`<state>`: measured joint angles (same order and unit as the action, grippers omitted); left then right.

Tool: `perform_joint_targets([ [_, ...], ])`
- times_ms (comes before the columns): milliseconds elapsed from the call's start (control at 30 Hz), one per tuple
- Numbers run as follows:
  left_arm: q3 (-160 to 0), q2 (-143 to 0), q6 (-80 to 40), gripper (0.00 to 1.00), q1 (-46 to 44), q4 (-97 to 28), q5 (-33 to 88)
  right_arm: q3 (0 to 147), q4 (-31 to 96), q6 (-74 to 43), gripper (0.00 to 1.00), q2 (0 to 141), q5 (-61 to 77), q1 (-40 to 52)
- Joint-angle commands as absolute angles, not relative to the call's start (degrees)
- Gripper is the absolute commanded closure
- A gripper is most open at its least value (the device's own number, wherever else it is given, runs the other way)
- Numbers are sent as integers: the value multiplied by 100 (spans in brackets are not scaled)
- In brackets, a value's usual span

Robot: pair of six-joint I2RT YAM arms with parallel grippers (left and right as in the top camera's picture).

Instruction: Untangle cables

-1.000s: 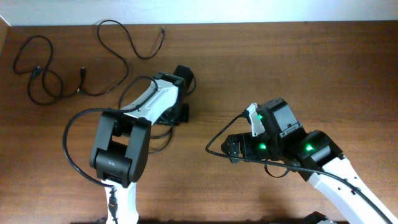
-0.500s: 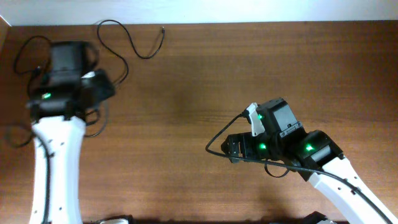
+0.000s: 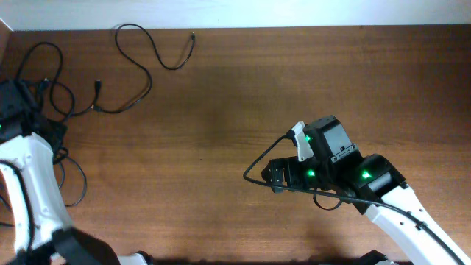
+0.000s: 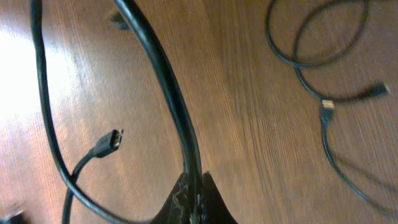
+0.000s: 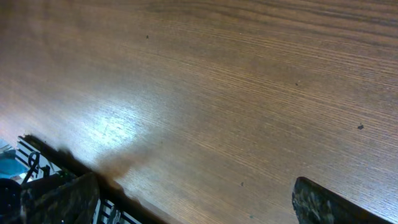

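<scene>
My left gripper should bring the black cable down next, toward the bare wood beside the loose plug, because the cable is still above the table.
Thin black cables lie at the table's far left. One cable snakes along the back edge. Another ends in a plug near the left arm. A third loops at the far left corner. My left gripper is shut on a black cable that runs up from its fingertips. A loose plug lies beside it, and more cable with plugs lies further off. My right gripper is open and empty over bare wood, its fingers wide apart in the right wrist view.
The left arm sits at the table's left edge, with a thin black loop lying beside it. The right arm's own thicker wire arcs beside its gripper. The table's front edge shows in the right wrist view.
My left arm has swung from the table's middle to the far left edge. The held cable has come along, but the other cables on the table have not shifted. The right arm has not moved.
</scene>
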<state>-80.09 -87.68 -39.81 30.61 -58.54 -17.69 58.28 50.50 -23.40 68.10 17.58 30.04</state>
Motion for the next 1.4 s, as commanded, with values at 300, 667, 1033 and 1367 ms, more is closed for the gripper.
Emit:
perform_joint_targets([
  [300, -7942, -10556, -4558, 97, 3929, -4563, -1933, 5878, 5033, -2318, 1, 6799, 1728, 2998],
  [667, -7942, -11399, -4558, 33, 3955, -4182, -1933, 5878, 5033, -2318, 2, 6799, 1728, 2998],
  [1033, -7942, -11399, -3623, 1, 3953, -4305, -449, 5878, 5033, -2320, 1, 6799, 1728, 2998],
  [1367, -7476, -11443, -3638, 33, 3983, -4073, -1717, 5878, 5033, -2320, 2, 6799, 1728, 2998],
])
